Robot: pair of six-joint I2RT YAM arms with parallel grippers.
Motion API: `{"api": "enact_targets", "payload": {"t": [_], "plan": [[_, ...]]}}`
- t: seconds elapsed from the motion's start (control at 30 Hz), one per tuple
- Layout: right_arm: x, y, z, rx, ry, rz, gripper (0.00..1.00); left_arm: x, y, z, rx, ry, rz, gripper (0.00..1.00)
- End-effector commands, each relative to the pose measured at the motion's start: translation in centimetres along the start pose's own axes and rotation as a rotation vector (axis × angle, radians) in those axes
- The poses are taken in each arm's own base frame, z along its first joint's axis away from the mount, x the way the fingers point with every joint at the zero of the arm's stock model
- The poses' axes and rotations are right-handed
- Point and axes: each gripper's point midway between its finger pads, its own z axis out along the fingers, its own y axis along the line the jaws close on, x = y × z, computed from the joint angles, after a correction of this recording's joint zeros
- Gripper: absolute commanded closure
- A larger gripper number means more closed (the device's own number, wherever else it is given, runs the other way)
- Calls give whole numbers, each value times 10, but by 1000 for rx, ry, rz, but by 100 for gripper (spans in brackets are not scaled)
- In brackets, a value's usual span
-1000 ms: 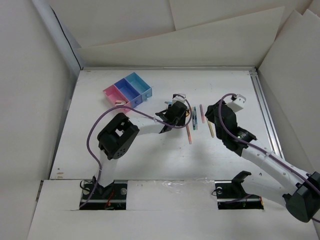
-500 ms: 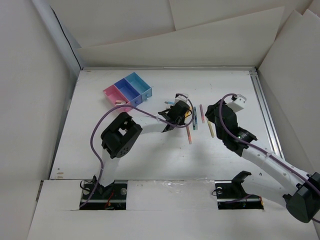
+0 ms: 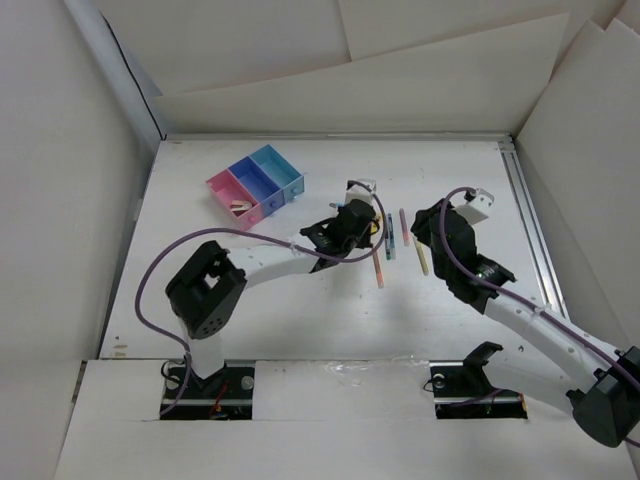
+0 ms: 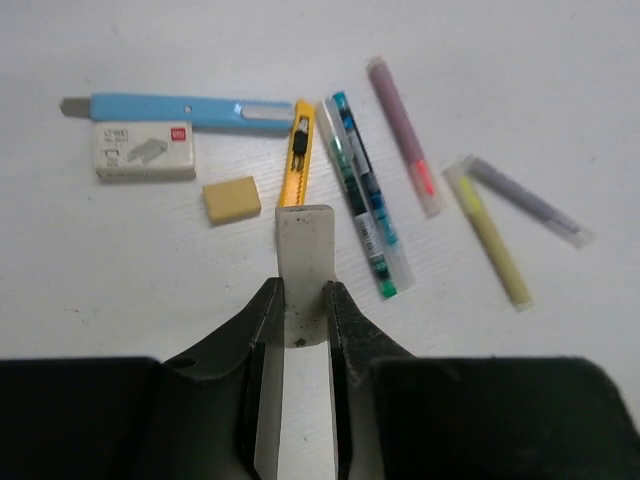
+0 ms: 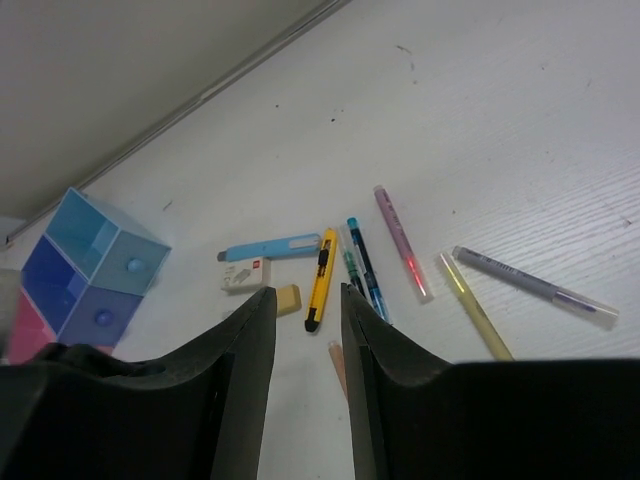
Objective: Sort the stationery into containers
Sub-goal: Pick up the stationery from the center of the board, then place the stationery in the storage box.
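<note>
Small pale bits already lie in the pink bin point(image 3: 236, 199), so next I will swing my left gripper to the left in the top view, until it is over that bin.
My left gripper point(image 3: 350, 222) hangs over the stationery pile and is shut on a white eraser-like block point(image 4: 303, 262) that sticks out past the fingertips. Ahead of it lie a tan eraser point(image 4: 231, 198), a yellow cutter point(image 4: 298, 155), a blue cutter point(image 4: 180, 108), teal pens point(image 4: 365, 195), a pink highlighter point(image 4: 403, 135), a yellow highlighter point(image 4: 490, 235) and a purple pen point(image 4: 527, 202). My right gripper point(image 3: 428, 224) is open and empty, just right of the pens point(image 3: 389, 236). The pink, dark blue and light blue bins point(image 3: 256, 181) stand at the far left.
A white staple box point(image 4: 143, 150) lies beside the blue cutter. A peach stick point(image 3: 378, 268) lies near the pile and shows between my right jaws point(image 5: 337, 365). The pink bin point(image 3: 228, 192) holds small pale bits. White walls border the table.
The left arm's elbow has swung down toward the near left while its gripper stayed over the pile, shifting slightly away. The right arm has not moved.
</note>
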Motion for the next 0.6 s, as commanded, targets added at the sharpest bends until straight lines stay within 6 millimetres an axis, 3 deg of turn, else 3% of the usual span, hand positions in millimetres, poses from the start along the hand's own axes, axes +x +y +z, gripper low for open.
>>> {"api": "enact_targets", "payload": {"t": [0.0,0.07,0.17,0.2,0.3,0.33,0.4,0.43,0.5,0.53,0.57], "plan": [[-21,10,-6,-23,-45,45,62,-46,0,-30,4,-126,-78,100],[-20,12,-6,-32,-36,45,62,-49,9,-40,-25,-145,-94,100],[-19,13,-6,-40,-29,45,62,-61,39,-43,-110,-170,-170,100],[-18,14,-6,-47,-23,44,62,-78,59,-46,-157,-216,-247,100],[-18,14,-6,-47,-23,44,62,-96,96,-58,-214,-273,-364,100],[-17,15,-7,-54,-17,44,62,-108,122,-62,-263,-315,-413,100],[-12,16,-5,-56,-4,28,62,-125,147,-73,-298,-376,-490,100],[-12,16,-5,-56,-4,28,62,-135,179,-82,-348,-416,-538,100],[-7,20,-3,-68,19,11,62,-138,205,-87,-366,-431,-607,100],[-9,24,-4,-81,21,16,62,-143,232,-91,-404,-454,-659,100],[-9,24,-4,-81,21,16,62,-144,244,-93,-419,-459,-673,100]]}}
